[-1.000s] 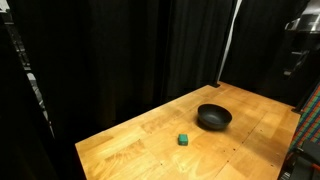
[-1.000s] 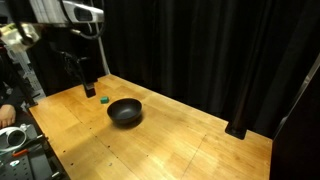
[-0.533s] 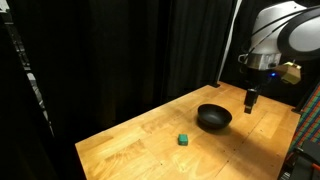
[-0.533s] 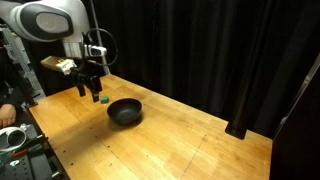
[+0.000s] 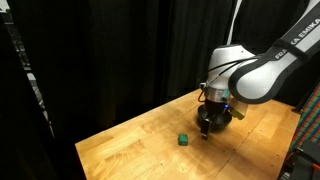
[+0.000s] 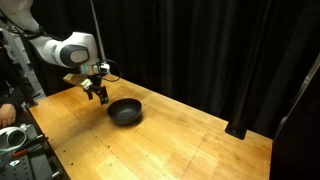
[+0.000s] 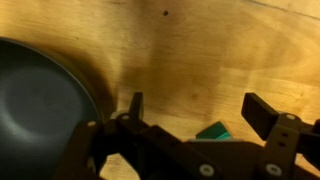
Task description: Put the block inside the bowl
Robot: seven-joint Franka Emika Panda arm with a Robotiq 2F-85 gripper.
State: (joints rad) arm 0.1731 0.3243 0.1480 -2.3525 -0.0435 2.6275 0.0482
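My open fingers have the green block [image 7: 213, 131] lying outward of them, so next my gripper must shift outward, away from the black bowl [image 7: 35, 100], and lower over the block.
The tiny green block [image 5: 184, 140] lies on the wooden table [image 5: 140, 150], apart from the glossy black bowl [image 6: 125, 111]. My gripper [image 5: 207, 126] hangs low between block and bowl, and my arm hides most of the bowl in that exterior view. In an exterior view the gripper [image 6: 100, 94] is just beside the bowl's rim and covers the block. In the wrist view the gripper [image 7: 200, 110] is open and empty. The block [image 7: 213, 131] sits between the fingers [image 7: 266, 113], partly under the gripper body. The bowl [image 7: 35, 100] fills the left side.
Black curtains [image 5: 120, 50] surround the table on the far sides. The table edge [image 5: 85, 150] is well away from the block. A cluttered bench [image 6: 15, 140] and a person's hand stand beside the table.
My arm has swung across from the far side of the bowl and come down low over the table, so the open gripper is now near the block. Block and bowl have not moved.
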